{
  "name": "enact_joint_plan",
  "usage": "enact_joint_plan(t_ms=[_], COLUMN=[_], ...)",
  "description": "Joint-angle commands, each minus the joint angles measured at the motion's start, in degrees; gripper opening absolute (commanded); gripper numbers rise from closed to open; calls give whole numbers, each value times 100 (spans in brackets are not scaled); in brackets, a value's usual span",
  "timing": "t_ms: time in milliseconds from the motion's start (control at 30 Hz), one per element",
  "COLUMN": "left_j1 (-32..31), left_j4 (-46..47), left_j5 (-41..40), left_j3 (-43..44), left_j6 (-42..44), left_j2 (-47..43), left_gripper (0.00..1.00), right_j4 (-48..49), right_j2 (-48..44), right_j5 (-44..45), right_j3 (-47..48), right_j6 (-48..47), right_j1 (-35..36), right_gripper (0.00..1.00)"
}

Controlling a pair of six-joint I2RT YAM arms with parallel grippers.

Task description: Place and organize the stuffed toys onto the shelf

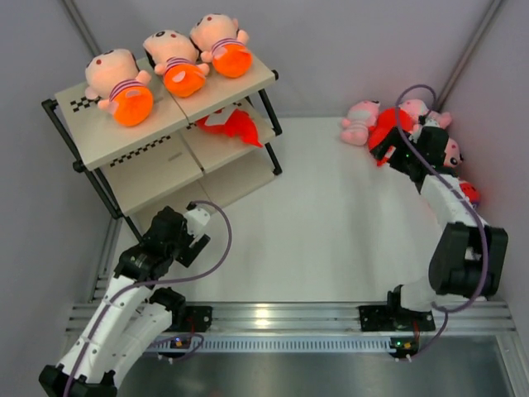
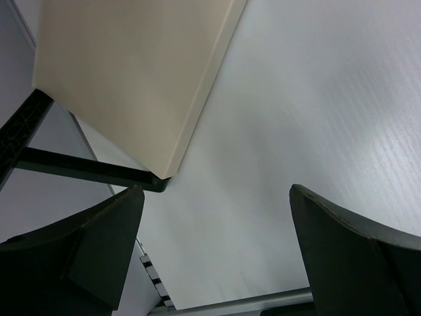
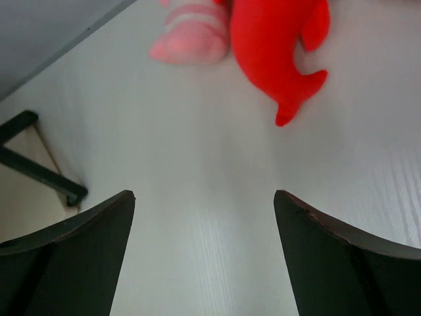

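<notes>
The red fish plush lies below my right gripper, with its narrow tail (image 1: 381, 160) (image 3: 292, 91) clear of the pile. My right gripper should lower its open fingers around the tail next and close.
The shelf (image 1: 157, 169) stands at the far left; its bottom board corner shows in the left wrist view (image 2: 131, 72). One red fish plush (image 1: 233, 124) lies on the middle tier. At the far right lie a pink striped doll (image 1: 360, 122), a red fish (image 1: 387, 126), two more pink dolls (image 1: 450, 151) and another red fish (image 1: 469, 191). My right gripper (image 1: 387, 154) is open and empty just in front of that pile; its view shows the red fish (image 3: 276, 46) and pink doll (image 3: 191, 36). My left gripper (image 1: 192, 240) is open and empty by the shelf's near foot.
Three larger peach dolls with orange bottoms (image 1: 183, 62) lie on the shelf's top tier. Grey walls close in the back and right. An aluminium rail (image 1: 281, 314) runs along the near edge. The shelf's black frame leg (image 2: 92, 170) is close to my left fingers.
</notes>
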Motion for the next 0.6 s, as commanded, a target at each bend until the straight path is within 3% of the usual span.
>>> enact_joint_plan(t_ms=[0,133,300,433,567], left_j1=[40,40,32,49,75], left_j4=[48,39,39,39,39], left_j5=[-33,-68,-121,-112,-182], left_j3=[78,78,148,174,244], left_j6=[1,45,36,45,27], left_j2=[29,169,397,529,714], left_gripper=[98,98,98,98,98], right_j4=[739,942,477,177,502], right_j2=[1147,2106,3257,3952,4137], right_j5=[-1170,-820,77,-36,-116], right_j3=[620,1226,1965,2607,2467], right_j6=[1349,1886,1922,1895,2246], right_j1=[-640,-905,-905,-896,-835], right_gripper=[87,86,85,84,83])
